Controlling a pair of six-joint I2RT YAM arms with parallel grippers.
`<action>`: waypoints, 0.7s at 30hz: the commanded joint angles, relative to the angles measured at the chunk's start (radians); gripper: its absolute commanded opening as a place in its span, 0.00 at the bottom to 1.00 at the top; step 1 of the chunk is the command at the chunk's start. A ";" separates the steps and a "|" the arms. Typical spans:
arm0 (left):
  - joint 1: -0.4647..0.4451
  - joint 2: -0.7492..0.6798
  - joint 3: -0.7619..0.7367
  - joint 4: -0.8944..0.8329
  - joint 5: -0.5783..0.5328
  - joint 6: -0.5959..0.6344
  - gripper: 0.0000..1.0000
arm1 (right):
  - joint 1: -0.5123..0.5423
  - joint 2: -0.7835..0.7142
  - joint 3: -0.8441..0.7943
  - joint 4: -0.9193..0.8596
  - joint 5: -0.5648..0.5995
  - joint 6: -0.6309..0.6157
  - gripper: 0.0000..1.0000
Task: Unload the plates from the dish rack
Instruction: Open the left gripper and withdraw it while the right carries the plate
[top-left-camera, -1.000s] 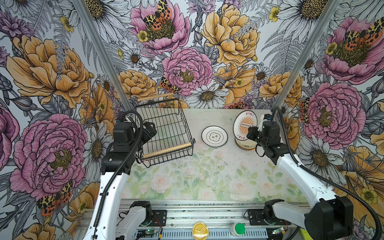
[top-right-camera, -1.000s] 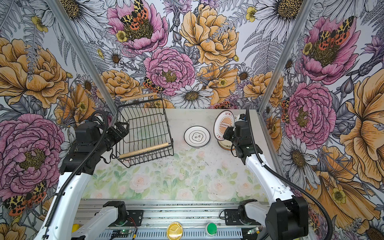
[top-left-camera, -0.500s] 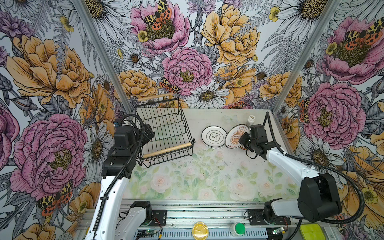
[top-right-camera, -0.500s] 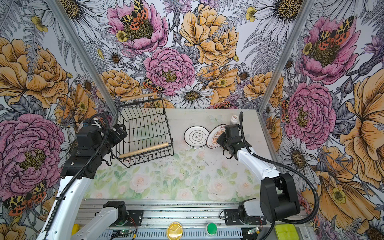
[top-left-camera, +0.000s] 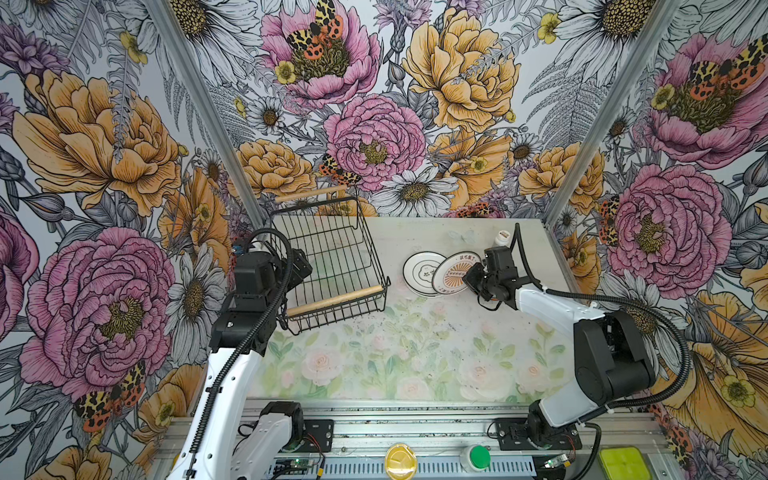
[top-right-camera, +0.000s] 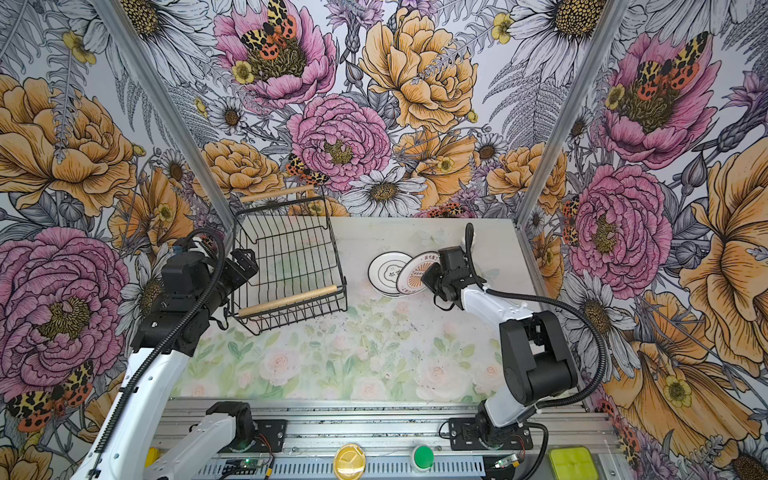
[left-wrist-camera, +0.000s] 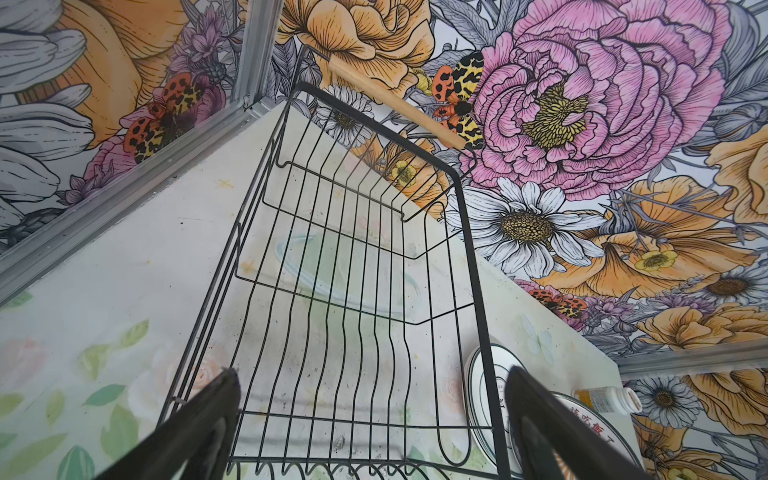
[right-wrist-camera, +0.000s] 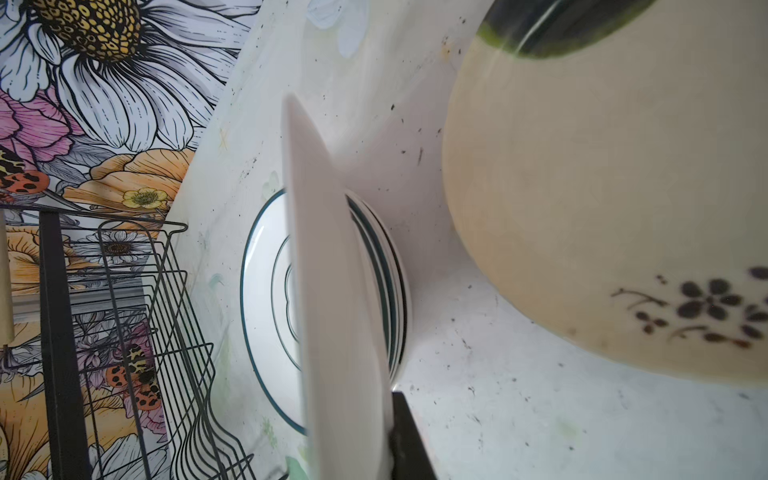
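The sunburst plate still hangs past the edge of the stack of dark-rimmed plates, so my right gripper should next move toward the rack (top-left-camera: 332, 266) and down onto the stack to release it.
The dish rack (top-left-camera: 332, 266) (top-right-camera: 291, 266) is a black wire basket with wooden handles at the back left, and no plates stand in it (left-wrist-camera: 353, 270). My right gripper (top-left-camera: 471, 276) (top-right-camera: 428, 276) is shut on the rim of a white plate with an orange sunburst (top-left-camera: 455, 274) (top-right-camera: 415, 274). That plate tilts over a stack of white dark-rimmed plates (top-left-camera: 419, 270) (right-wrist-camera: 266, 299) and is seen edge-on (right-wrist-camera: 332, 291) in the right wrist view. A cream floral plate (right-wrist-camera: 602, 208) lies close beside it. My left gripper (top-left-camera: 301, 268) (left-wrist-camera: 374, 415) is open over the rack's left edge.
A small white pill bottle (top-left-camera: 502, 237) (left-wrist-camera: 606, 400) stands at the back right, behind the plates. Floral walls close in the table (top-left-camera: 395, 353) on three sides. The rack's near wooden handle (top-left-camera: 334, 300) faces the front.
My right gripper has carried the sunburst plate left and down from upright above the cream floral plate to just above the white dark-rimmed plates. The left arm has drawn back slightly, still open.
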 joint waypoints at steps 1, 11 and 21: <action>-0.010 0.004 -0.009 0.038 0.022 0.007 0.99 | 0.011 0.029 0.038 0.105 -0.056 0.043 0.00; -0.011 0.009 -0.024 0.053 0.023 0.012 0.99 | 0.020 0.129 0.060 0.160 -0.130 0.084 0.00; -0.011 0.028 -0.034 0.068 0.034 0.014 0.99 | 0.032 0.198 0.111 0.142 -0.183 0.075 0.26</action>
